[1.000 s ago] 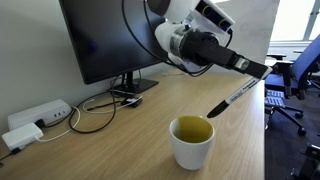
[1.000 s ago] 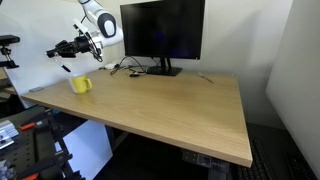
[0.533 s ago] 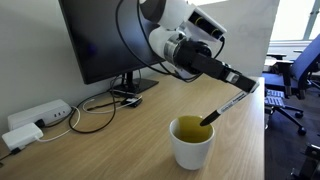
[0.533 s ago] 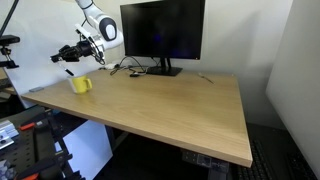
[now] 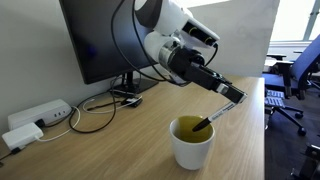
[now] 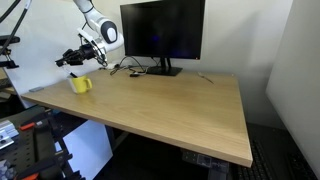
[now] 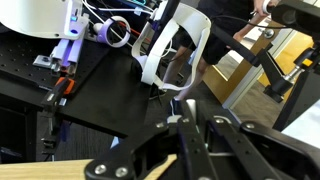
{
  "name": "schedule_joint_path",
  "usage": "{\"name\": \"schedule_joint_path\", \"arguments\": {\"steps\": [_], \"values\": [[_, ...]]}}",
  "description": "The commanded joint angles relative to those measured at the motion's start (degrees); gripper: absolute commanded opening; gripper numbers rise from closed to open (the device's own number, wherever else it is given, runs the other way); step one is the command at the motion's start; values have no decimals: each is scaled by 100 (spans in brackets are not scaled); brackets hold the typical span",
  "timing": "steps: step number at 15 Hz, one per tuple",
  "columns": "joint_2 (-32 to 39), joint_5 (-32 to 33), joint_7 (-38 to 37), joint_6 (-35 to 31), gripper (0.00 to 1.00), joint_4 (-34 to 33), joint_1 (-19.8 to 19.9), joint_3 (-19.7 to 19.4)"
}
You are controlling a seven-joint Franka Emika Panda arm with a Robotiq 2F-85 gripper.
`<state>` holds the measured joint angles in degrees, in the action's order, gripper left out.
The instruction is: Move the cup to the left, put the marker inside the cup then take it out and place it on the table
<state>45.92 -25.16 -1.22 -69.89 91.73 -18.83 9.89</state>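
The robot's gripper should next move down toward the cup's opening (image 5: pixel 191 126) below it and let go of the marker's upper end, because the marker's lower end is already inside.
The cup (image 5: pixel 192 142), white with a yellow-green inside, stands on the wood-grain table (image 5: pixel 120 140). In an exterior view the cup (image 6: pixel 80 85) sits near the table's (image 6: pixel 170 105) far corner. My gripper (image 5: pixel 233 96) hangs above and beside the cup, shut on the upper end of the black marker (image 5: pixel 214 114). The marker slants down, and its lower tip is inside the cup's mouth. In an exterior view the gripper (image 6: pixel 74 61) is just above the cup. In the wrist view the fingers (image 7: pixel 170 125) are pressed together around a pale end of the marker (image 7: pixel 190 105).
A black monitor (image 5: pixel 100 40) stands behind the cup, with cables (image 5: pixel 95 105) at its foot and a white power strip (image 5: pixel 38 117) beside them. Office chairs (image 5: pixel 295 80) stand past the table edge. The monitor (image 6: pixel 162 32) is at the table's back.
The arm has come down toward the cup. The marker's lower tip went from beside the cup's rim, above it, to inside the cup's mouth. The grip stayed shut.
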Motion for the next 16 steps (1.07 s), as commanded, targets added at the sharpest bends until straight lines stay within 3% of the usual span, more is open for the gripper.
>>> {"name": "schedule_joint_path", "arguments": {"steps": [1,16], "values": [[129,151,-129,20,3,-231,22,62],[424,457,-198,88,3,-580,-70,65]]}}
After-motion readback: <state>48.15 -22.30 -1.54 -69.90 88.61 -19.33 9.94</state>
